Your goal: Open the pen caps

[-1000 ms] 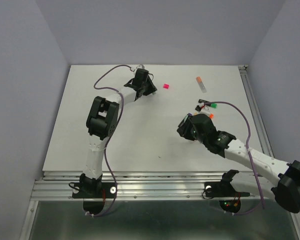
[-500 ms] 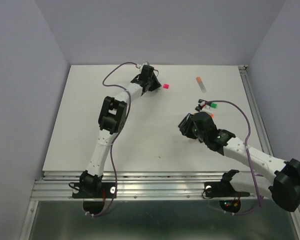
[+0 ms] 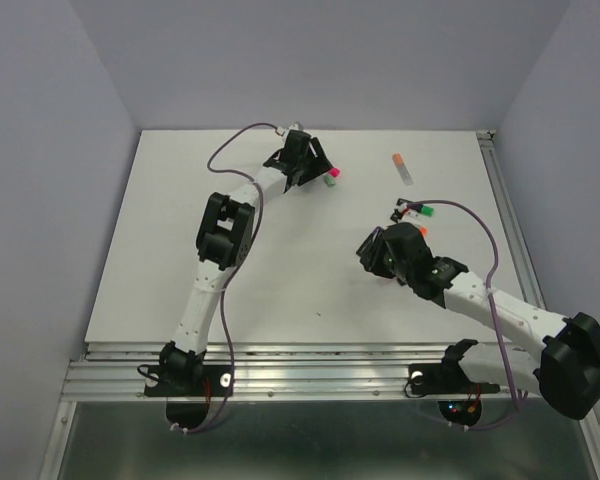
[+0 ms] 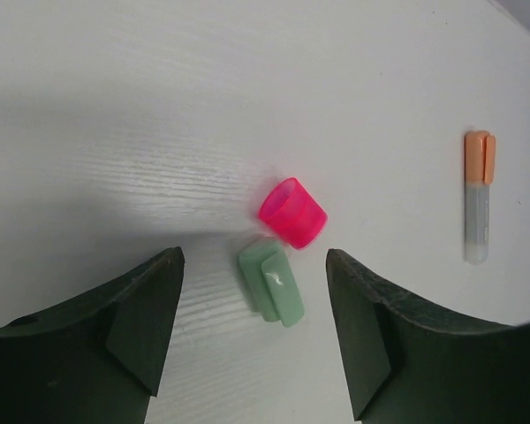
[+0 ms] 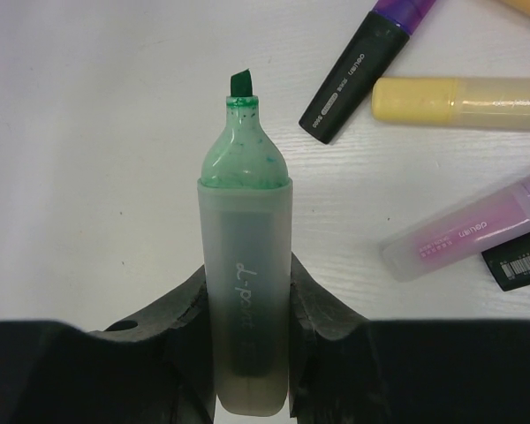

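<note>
The right gripper moves outward and to the left in the overhead view next, past the loose pen caps, then down to the table, since its pen is uncapped.
My left gripper (image 4: 254,261) stands open just above the table at the far middle (image 3: 313,166). Between its fingers lies a pale green pen cap (image 4: 271,283), touching a pink pen cap (image 4: 291,213) just beyond it. My right gripper (image 5: 246,296) is shut on an uncapped pastel green pen (image 5: 245,238), its dark green tip (image 5: 240,84) pointing away. From above, that gripper (image 3: 372,252) is right of centre and hides the pen. An orange-capped clear pen (image 4: 478,194) lies alone at the far right (image 3: 403,167).
Several capped pens lie beside my right gripper: a black one with a purple cap (image 5: 362,62), a yellow one (image 5: 459,103) and a lilac one (image 5: 468,234). From above, this cluster (image 3: 415,211) sits right of the table's centre.
My left gripper has moved right to the pink cap, opened, and the green cap now lies free on the table. The right gripper still holds the green pen in the same place.
</note>
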{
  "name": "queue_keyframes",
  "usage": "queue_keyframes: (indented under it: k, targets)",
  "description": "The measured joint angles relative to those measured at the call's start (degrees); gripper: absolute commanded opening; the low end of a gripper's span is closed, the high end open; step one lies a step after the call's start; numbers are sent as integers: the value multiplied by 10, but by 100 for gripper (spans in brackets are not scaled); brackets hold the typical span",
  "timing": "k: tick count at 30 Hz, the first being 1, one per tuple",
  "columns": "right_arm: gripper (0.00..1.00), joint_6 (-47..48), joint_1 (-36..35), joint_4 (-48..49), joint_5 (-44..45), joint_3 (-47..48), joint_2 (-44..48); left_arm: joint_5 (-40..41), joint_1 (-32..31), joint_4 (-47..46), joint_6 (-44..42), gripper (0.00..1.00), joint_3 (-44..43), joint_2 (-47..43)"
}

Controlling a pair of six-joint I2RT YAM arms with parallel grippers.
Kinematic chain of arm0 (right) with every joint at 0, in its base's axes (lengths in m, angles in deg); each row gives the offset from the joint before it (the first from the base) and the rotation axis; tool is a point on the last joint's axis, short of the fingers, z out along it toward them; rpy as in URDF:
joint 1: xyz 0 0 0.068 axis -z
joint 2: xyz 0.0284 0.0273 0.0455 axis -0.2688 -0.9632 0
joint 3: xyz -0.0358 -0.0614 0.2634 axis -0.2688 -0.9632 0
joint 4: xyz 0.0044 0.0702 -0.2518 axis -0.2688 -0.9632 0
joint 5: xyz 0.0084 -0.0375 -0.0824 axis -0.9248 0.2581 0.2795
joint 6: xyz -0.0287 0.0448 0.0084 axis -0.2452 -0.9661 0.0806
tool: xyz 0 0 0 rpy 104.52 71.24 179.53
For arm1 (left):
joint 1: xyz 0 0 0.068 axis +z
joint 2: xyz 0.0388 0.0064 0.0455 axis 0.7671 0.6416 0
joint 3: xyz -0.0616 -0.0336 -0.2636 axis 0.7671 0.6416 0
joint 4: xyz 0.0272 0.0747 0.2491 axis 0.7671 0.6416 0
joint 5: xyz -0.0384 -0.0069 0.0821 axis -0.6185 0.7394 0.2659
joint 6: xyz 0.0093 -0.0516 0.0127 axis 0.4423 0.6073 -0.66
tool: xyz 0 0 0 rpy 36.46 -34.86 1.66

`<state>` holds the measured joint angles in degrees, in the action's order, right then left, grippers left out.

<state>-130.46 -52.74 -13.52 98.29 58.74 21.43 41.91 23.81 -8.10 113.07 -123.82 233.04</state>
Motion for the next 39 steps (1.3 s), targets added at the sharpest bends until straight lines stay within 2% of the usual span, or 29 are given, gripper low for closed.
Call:
queue_keyframes:
  k: [1, 2, 4, 5, 10, 12, 13, 15, 16, 19, 22, 25, 29, 35, 39]
  targets:
    - [1, 1, 0, 0, 0, 0, 0, 0, 0, 1, -2, 78, 6, -5]
    - [1, 2, 0, 0, -1, 0, 0, -1, 0, 4, -5, 83, 14, -13]
    - [1, 3, 1, -3, -2, 3, 0, -2, 0, 12, -10, 84, 31, -28]
    - [1, 4, 1, -4, -2, 5, 0, -2, 0, 16, -15, 88, 45, -41]
    - [1, 12, 1, -4, -11, 25, -2, 11, 0, 32, -39, 89, 158, -162]
    - [1, 16, 1, -2, -18, 38, -14, 17, 0, 34, -47, 98, 233, -259]
    - [1, 19, 1, -1, -23, 46, -23, 26, 0, 19, -49, 99, 273, -303]
    - [1, 25, 1, 3, -33, 63, -48, 43, 0, 6, -49, 99, 370, -428]
    - [1, 29, 1, 4, -38, 75, -63, 60, 0, -21, -49, 99, 446, -515]
    - [2, 47, 1, 17, -50, 115, -124, 101, 0, -37, -39, 99, 594, -683]
    - [2, 74, 1, 31, -58, 175, -204, 133, 1, -27, -23, 99, 706, -793]
    - [3, 101, 1, 33, -63, 269, -303, 155, 1, 1, 0, 99, 786, -843]
    - [3, 131, 1, 36, -63, 415, -448, 171, 0, 59, 12, 99, 849, -891]
    - [6, 166, 1, -2, -32, 679, -677, 228, 0, 93, 12, 99, 844, -978]
    - [8, 182, 1, -31, -11, 797, -768, 245, 1, 95, 12, 99, 843, -991]
